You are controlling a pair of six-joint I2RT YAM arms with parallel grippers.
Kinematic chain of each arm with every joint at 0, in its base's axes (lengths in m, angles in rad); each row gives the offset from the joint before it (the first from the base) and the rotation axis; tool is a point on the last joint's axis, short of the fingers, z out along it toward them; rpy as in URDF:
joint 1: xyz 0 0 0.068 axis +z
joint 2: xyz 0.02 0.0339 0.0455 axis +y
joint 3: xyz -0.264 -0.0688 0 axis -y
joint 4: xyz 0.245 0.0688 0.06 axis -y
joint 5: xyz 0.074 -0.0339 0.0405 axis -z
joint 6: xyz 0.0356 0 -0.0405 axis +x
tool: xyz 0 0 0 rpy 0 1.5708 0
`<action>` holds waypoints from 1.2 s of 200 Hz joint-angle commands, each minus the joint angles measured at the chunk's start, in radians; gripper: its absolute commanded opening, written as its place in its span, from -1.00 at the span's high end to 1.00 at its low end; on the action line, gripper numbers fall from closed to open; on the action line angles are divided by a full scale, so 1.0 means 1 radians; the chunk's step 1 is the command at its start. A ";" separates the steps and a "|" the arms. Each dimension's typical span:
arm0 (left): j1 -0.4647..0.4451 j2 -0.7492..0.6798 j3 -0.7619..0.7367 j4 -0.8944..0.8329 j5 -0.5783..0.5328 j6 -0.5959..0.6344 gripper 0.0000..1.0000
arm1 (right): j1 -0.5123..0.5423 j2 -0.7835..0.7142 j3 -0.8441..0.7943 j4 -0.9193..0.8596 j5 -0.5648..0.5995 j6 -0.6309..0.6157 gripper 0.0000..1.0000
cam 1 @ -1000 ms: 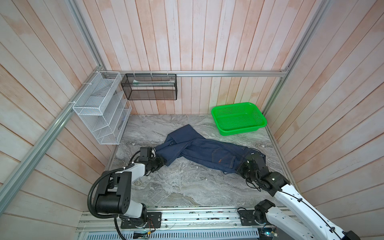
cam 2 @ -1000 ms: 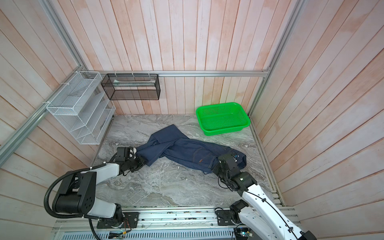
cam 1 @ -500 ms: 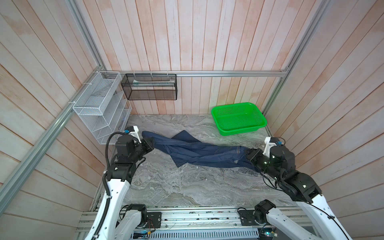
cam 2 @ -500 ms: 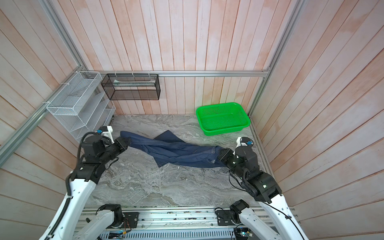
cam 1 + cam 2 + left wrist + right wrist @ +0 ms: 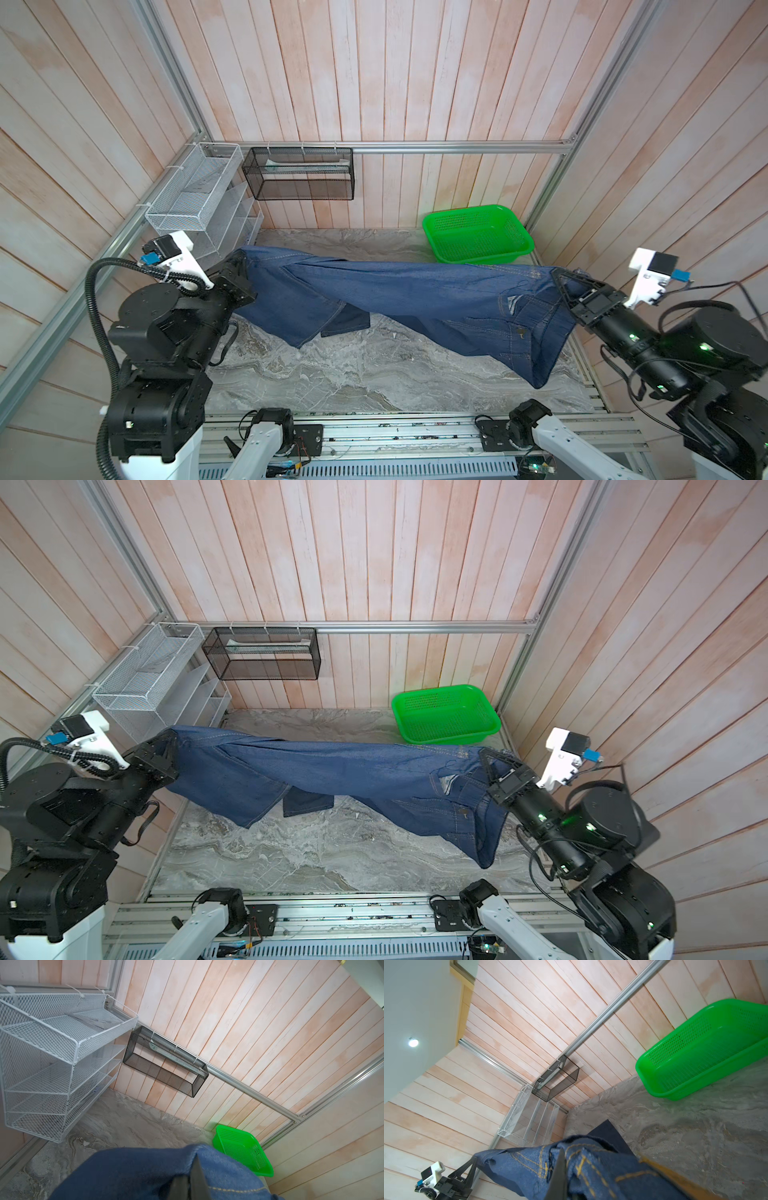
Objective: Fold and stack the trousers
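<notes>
The bare marble of the table's back strip (image 5: 324,241) (image 5: 154,1126) lies below and outward of the left gripper, so the left gripper needs to move down and outward and let go of the leg end of the trousers there.
The dark blue denim trousers (image 5: 415,291) (image 5: 332,766) hang stretched in the air between my two grippers, above the marble table (image 5: 353,374). My left gripper (image 5: 239,266) (image 5: 168,746) is shut on the leg end at the left. My right gripper (image 5: 559,276) (image 5: 486,756) is shut on the waist end at the right, where tan stitching and a metal button (image 5: 519,331) show. One leg cuff (image 5: 345,320) droops in the middle and the waist part sags low at the right. In each wrist view, denim (image 5: 124,1172) (image 5: 591,1172) wraps the shut fingers (image 5: 197,1178) (image 5: 559,1169).
A green plastic basket (image 5: 478,235) (image 5: 444,715) stands at the table's back right corner, just behind the held waist. A black mesh box (image 5: 299,174) hangs on the back wall. A white wire rack (image 5: 195,195) is fixed to the left wall near my left gripper.
Both arms have risen from the table and moved apart. The trousers, crumpled on the table a second ago, now hang stretched between them.
</notes>
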 commanded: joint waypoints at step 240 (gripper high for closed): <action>-0.023 1.192 0.246 0.258 0.246 0.012 -0.03 | -0.563 1.001 -0.291 0.433 -0.295 -0.104 0.36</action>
